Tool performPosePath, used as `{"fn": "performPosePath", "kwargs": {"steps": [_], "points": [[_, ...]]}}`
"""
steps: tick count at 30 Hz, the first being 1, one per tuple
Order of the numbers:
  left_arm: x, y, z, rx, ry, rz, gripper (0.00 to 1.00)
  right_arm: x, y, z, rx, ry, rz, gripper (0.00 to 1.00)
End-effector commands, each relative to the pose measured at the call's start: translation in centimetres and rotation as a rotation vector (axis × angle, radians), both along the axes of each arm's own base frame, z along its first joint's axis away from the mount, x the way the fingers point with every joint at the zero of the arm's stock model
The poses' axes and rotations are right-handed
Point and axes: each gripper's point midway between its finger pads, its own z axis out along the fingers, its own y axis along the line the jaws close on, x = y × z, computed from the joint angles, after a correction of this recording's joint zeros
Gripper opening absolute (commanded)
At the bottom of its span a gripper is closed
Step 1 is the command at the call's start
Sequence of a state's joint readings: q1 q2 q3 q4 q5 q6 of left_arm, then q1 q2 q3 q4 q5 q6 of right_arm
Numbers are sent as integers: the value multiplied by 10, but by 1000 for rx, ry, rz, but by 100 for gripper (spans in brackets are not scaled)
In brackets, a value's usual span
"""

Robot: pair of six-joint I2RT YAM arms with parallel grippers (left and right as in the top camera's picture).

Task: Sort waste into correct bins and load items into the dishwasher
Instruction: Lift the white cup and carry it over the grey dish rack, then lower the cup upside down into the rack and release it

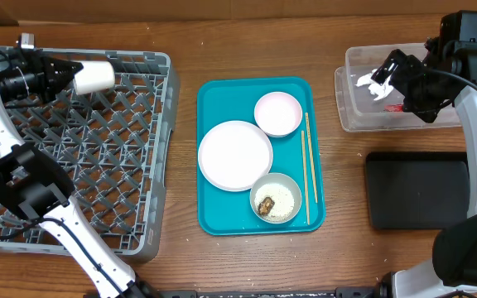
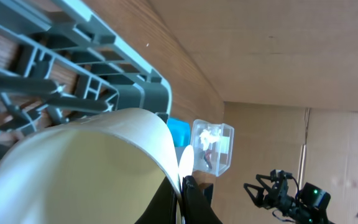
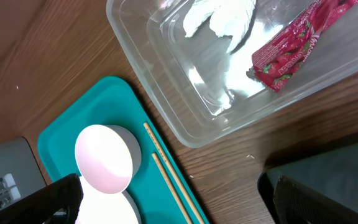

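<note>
The white cup is still above the rack's wires near the rack's far edge (image 2: 68, 101), so my left gripper will lower the cup and draw back.
My left gripper (image 1: 74, 74) is shut on the rim of the small white cup (image 1: 96, 76) and holds it on its side over the back left of the grey dish rack (image 1: 147, 240). In the left wrist view the fingers (image 2: 182, 194) pinch the cup's wall (image 2: 86, 165). My right gripper (image 1: 392, 73) is open and empty above the clear tub (image 1: 348, 112), which holds the white tissue (image 3: 222, 15) and the red wrapper (image 3: 294, 43). The plate (image 1: 235, 155), the pink bowl (image 1: 278, 113) and the grey bowl (image 1: 286, 184) with rice and a brown lump (image 1: 266, 206) stand on the teal tray (image 1: 214, 95).
Two chopsticks (image 1: 307, 165) lie along the teal tray's right side. The black tray (image 1: 421, 189) lies in front of the clear tub at the right. The rack (image 2: 73, 68) fills the table's left part.
</note>
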State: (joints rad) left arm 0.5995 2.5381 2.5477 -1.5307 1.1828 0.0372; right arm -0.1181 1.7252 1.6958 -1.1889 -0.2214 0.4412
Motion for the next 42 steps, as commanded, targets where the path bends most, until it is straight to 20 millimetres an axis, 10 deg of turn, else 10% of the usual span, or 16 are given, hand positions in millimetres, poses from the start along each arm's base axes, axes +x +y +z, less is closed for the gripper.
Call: {"fn": "performPosePath", "kwargs": {"steps": [1,25,32,42], "points": [[-8,3,-32,39,85,-9,4,1,0,3,4,-13,-3,100],[-52,58,-82,123,293,88,5,1,0,3,4,-13,-3,100],[-53,59,-85,139,305,85,49,1,0,3,4,-13,-3,100],[-70,75,-89,136,396,140,34,1,0,3,4,-12,-3,100]]}}
